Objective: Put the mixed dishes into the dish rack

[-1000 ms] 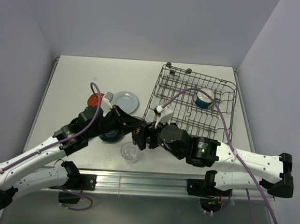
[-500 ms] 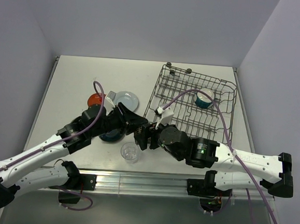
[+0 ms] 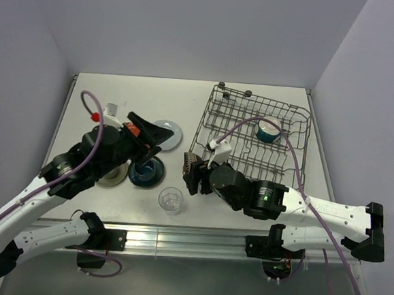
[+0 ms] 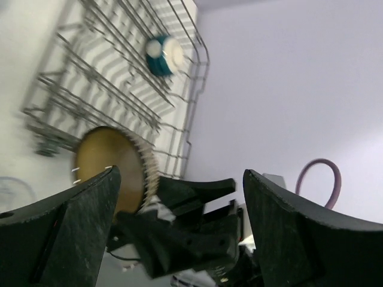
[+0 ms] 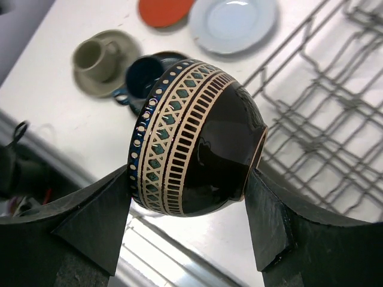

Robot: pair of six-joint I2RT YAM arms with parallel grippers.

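The left gripper moves down and back next, its fingers tilting toward the table, to close on the clear glass cup's rim (image 3: pixel 161 200), as the cup's opening faces up.
My right gripper (image 3: pixel 190 167) (image 5: pixel 188 179) is shut on the brown bowl (image 5: pixel 197 143) (image 3: pixel 188 164), gripping it on its side across rim and foot, above the table just left of the dish rack (image 3: pixel 252 135) (image 5: pixel 323 119). The left gripper (image 3: pixel 158 137) (image 4: pixel 179 179) stands open and empty, raised to the left, looking at the bowl's inside (image 4: pixel 111 167). A cream/teal bowl (image 3: pixel 268 129) (image 4: pixel 161 54) lies in the rack. On the table are a clear glass cup (image 3: pixel 170 200), a pale blue plate (image 5: pixel 233 21), a red-orange plate (image 5: pixel 164 9), a dark teal plate (image 3: pixel 146 173) and a grey-beige plate (image 3: pixel 113 176).
A grey-beige cup (image 5: pixel 99 57) sits on the grey-beige plate and a dark teal cup (image 5: pixel 146 75) on the teal plate. The left arm hides most of the red-orange plate in the top view. The glass cup stands near the table's front edge.
The left gripper opened, let go of the brown bowl and drew back up and to the left. The bowl stays in the right gripper, which barely moved.
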